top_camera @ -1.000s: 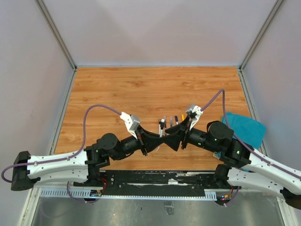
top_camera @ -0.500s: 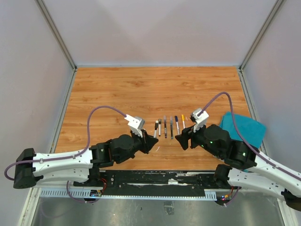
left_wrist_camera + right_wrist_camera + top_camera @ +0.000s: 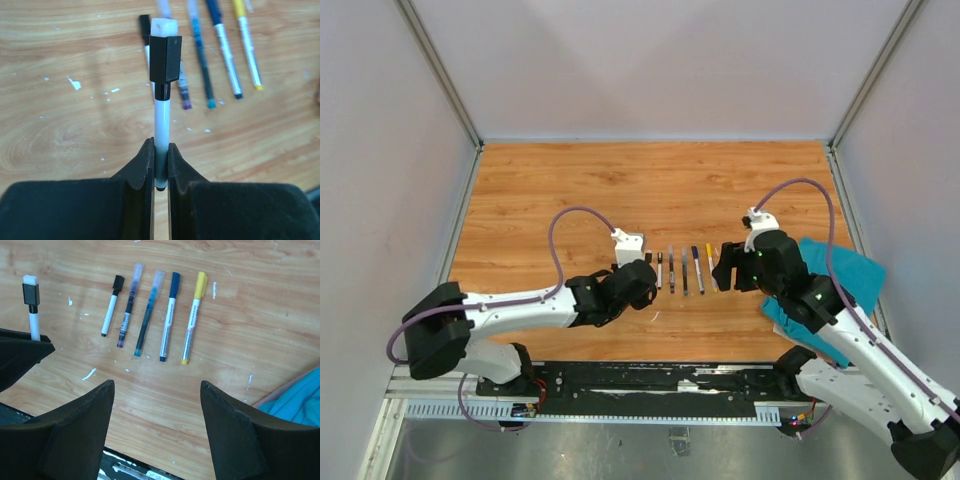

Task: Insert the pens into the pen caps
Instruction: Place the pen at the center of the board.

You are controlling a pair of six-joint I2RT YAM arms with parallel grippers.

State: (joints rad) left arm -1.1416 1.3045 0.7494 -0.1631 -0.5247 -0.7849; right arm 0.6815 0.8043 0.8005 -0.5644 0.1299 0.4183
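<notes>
The already capped pen in my left gripper goes down beside the row next for its release. The bare wood by the short white pen lies below the fingers.
My left gripper [image 3: 160, 150] is shut on the lower end of a white pen [image 3: 161, 117]. That pen stands out from the jaws and carries a black cap [image 3: 165, 57] with a white end. Seen from above, the left gripper [image 3: 642, 280] sits just left of a row of several capped pens [image 3: 684, 271] lying side by side on the wood. In the right wrist view these are a short white pen with a black cap [image 3: 111, 305], a purple-tipped one [image 3: 127, 305], a teal one [image 3: 148, 312], a navy one [image 3: 168, 315] and a yellow one [image 3: 194, 315]. My right gripper [image 3: 157, 385] is open and holds nothing, just right of the row [image 3: 725, 270].
A teal cloth [image 3: 840, 275] lies at the right edge of the wooden table, under the right arm. A small white scrap [image 3: 89, 374] lies on the wood near the row. Grey walls close in the table on three sides.
The two grippers, close together in front of the row a second ago, have drawn apart. The left one went left with its pen. The right one moved right and opened wider.
</notes>
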